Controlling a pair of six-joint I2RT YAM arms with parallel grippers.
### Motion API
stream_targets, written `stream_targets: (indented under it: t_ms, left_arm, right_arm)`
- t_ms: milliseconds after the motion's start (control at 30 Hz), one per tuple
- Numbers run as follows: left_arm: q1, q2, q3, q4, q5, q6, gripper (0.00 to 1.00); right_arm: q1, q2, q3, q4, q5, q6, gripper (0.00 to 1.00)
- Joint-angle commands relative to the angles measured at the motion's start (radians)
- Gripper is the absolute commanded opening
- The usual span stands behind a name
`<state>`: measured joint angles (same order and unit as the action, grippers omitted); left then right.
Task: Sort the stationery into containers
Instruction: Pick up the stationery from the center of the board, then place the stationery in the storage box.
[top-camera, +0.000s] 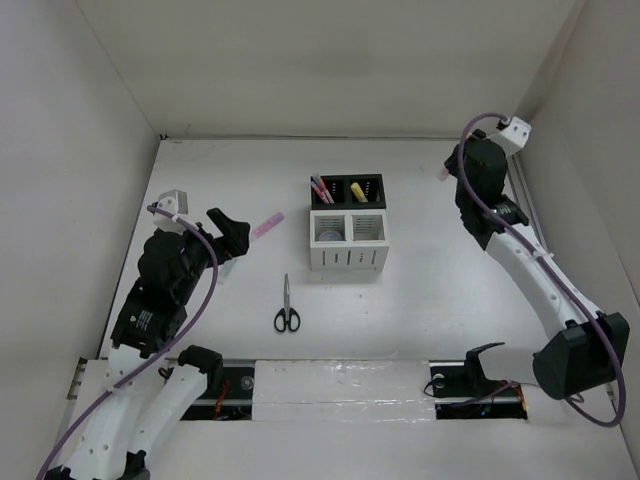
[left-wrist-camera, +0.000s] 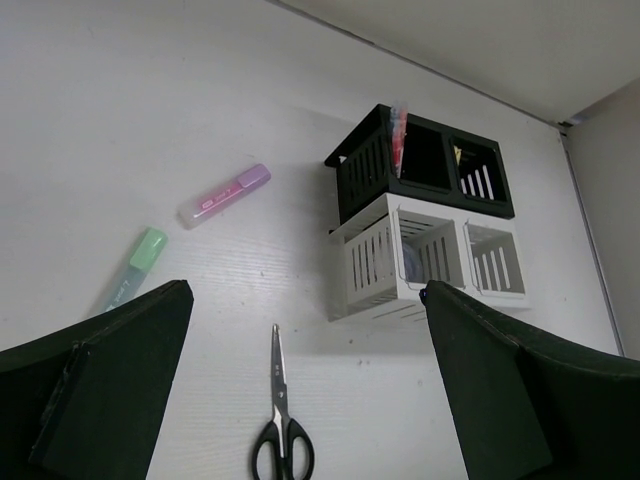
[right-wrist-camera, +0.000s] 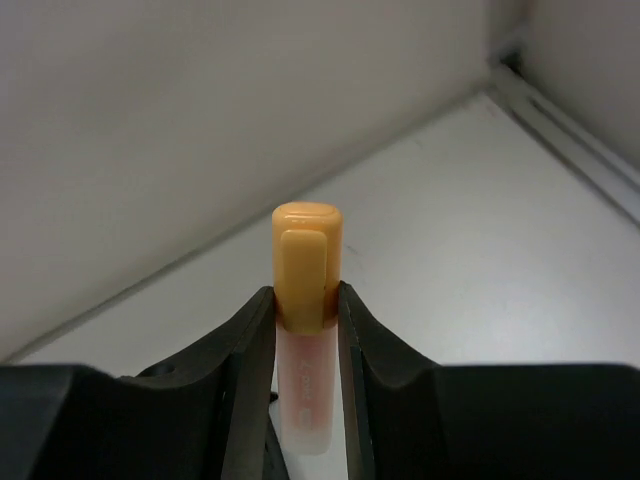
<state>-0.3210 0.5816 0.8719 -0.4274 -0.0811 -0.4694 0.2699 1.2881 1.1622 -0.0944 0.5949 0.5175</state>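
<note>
A yellow highlighter stands in the black container beside the pens, so the robot's right gripper will next move toward the containers and down over that container to release the orange highlighter (right-wrist-camera: 305, 265).
The containers stand mid-table: a black pair (top-camera: 348, 190) joined to a white pair (top-camera: 348, 243). The black ones hold thin pens (top-camera: 321, 187) and a yellow highlighter (top-camera: 357, 189). A grey tape roll (top-camera: 330, 233) sits in the left white one. A pink highlighter (top-camera: 266, 226), a green highlighter (left-wrist-camera: 133, 265) and black-handled scissors (top-camera: 287, 308) lie on the table to the left of the containers. My left gripper (top-camera: 228, 238) is open and empty, above the table over these items. My right gripper (top-camera: 452, 172) is shut on an orange highlighter (right-wrist-camera: 305, 265), raised at the far right.
White walls (top-camera: 90, 150) enclose the table on the left, back and right. A rail (top-camera: 528, 215) runs along the right wall. The containers also show in the left wrist view (left-wrist-camera: 420, 215), beyond the scissors (left-wrist-camera: 281, 425).
</note>
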Motion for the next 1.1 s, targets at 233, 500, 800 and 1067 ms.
stream_targets:
  t_ms: [233,500,800,1067]
  left_arm:
    - [-0.004,0.026,0.015,0.013,-0.011,-0.006,1.00]
    - [-0.004,0.017,0.015,0.022,0.009,-0.006,1.00]
    - [-0.004,0.017,0.015,0.032,0.018,0.003,1.00]
    - [-0.004,0.017,0.015,0.032,0.027,0.003,1.00]
  right_arm:
    - [0.069,0.154,-0.066,0.742,-0.936,-0.639,0.00]
    - [0.069,0.318,0.002,0.795,-1.139,-0.639,0.00]
    - [0.069,0.393,-0.033,0.891,-1.187,-0.574,0.00]
    - [0.039,0.436,-0.044,0.864,-1.216,-0.541,0.00]
